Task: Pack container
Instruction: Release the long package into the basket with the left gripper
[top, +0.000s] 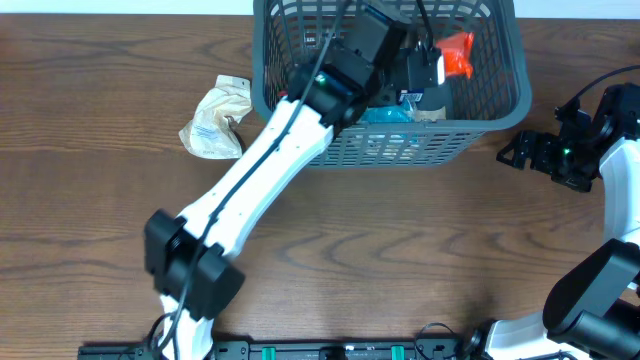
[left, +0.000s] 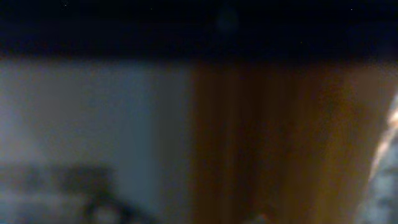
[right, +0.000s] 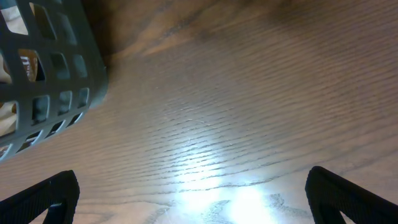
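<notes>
I should next lower my left gripper toward the blue packet and release the orange-red packet, because the blue packet is below my left gripper, to its left in the overhead view.
The dark grey lattice basket stands at the back middle of the table. Its corner shows in the right wrist view. My left arm reaches over the basket's near wall, and my left gripper is above the basket, holding an orange-red packet. A blue packet lies in the basket under the arm. The left wrist view is a blur of grey-blue and brown. My right gripper is open and empty, low over the bare table right of the basket.
A crumpled beige and white snack packet lies on the wooden table just left of the basket. The right arm's base stands at the front right, and the left arm's base at the front left.
</notes>
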